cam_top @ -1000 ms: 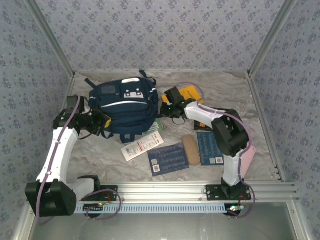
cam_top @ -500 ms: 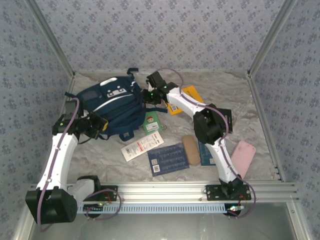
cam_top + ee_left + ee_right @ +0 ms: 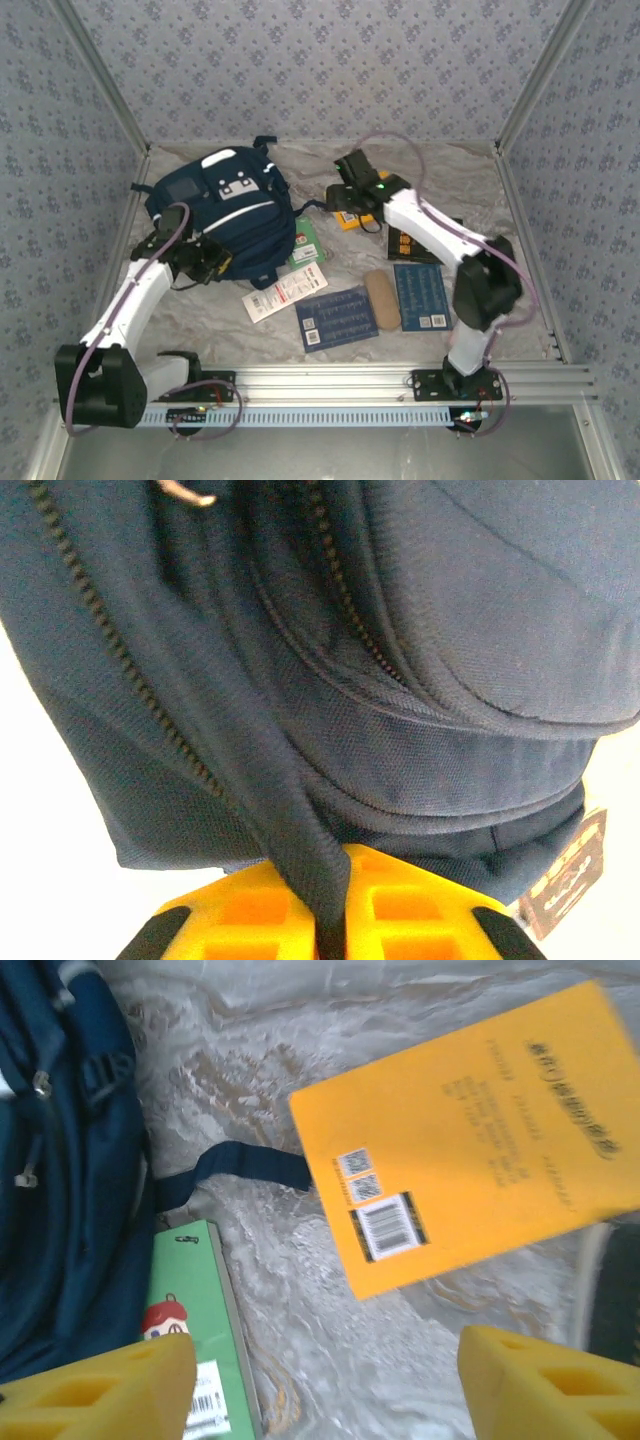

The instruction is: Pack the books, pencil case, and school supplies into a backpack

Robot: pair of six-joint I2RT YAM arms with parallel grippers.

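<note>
The pinched fold of the backpack goes up next in my left gripper, which then releases it. This is because the backpack lies slack on the table, with the books and the pencil case (image 3: 381, 298) still to be packed.
The navy backpack (image 3: 225, 205) lies at the back left, its front pocket facing up. My left gripper (image 3: 207, 260) is shut on a fold of backpack (image 3: 450, 680) fabric at its near edge, pinched between the yellow fingers (image 3: 420, 910). My right gripper (image 3: 348, 203) hovers open over bare table (image 3: 330, 1290), with the orange book (image 3: 470, 1130) ahead of it and the green book (image 3: 190, 1320) by its left finger. The black book (image 3: 415, 243), two dark blue books (image 3: 337, 318) (image 3: 420, 295), the tan pencil case (image 3: 381, 298) and the white packet (image 3: 285, 292) lie in front.
A loose backpack strap (image 3: 250, 1165) runs across the table toward the orange book. A green book (image 3: 565, 870) sticks out from under the backpack. Patterned walls close in the left, back and right sides; a metal rail (image 3: 350, 382) runs along the near edge.
My right gripper has risen beside the backpack, near the orange book. The backpack has turned and settled slightly. My left gripper has shifted a little right, still holding.
</note>
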